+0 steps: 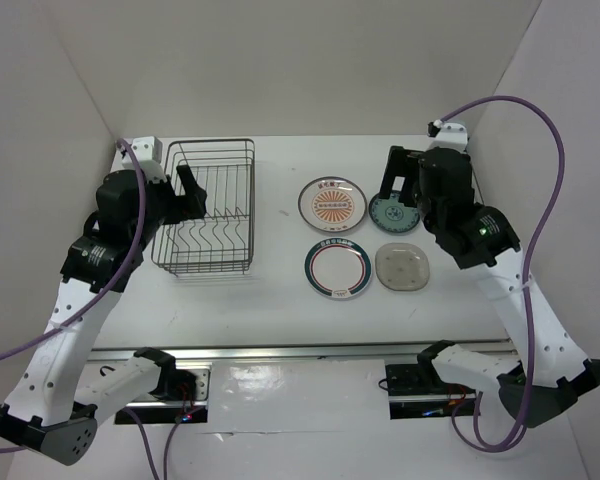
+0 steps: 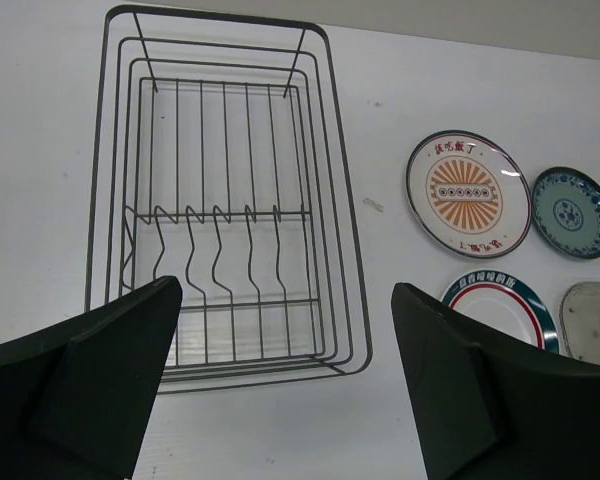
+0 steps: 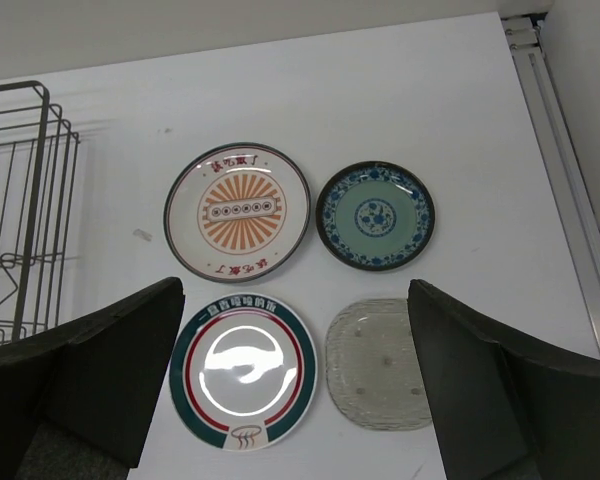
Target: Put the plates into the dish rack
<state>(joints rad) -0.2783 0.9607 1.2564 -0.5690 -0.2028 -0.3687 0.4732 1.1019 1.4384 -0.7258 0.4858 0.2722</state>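
The right gripper comes down, back and to the left in the top view onto the teal-red rimmed plate's near rim next, where bare table leaves finger room.
The dark wire dish rack stands empty at the left of the table; it also shows in the left wrist view. Four plates lie flat in a square to its right: the orange sunburst plate, the teal-blue patterned plate, the teal-red rimmed plate and the translucent grey-beige plate. My left gripper is open and empty, held above the rack's near end. My right gripper is open and empty, held above the plates.
White walls close the table at the back and both sides. A metal rail runs along the near edge by the arm bases. Purple cables loop off both arms. Bare table lies between the rack and the plates.
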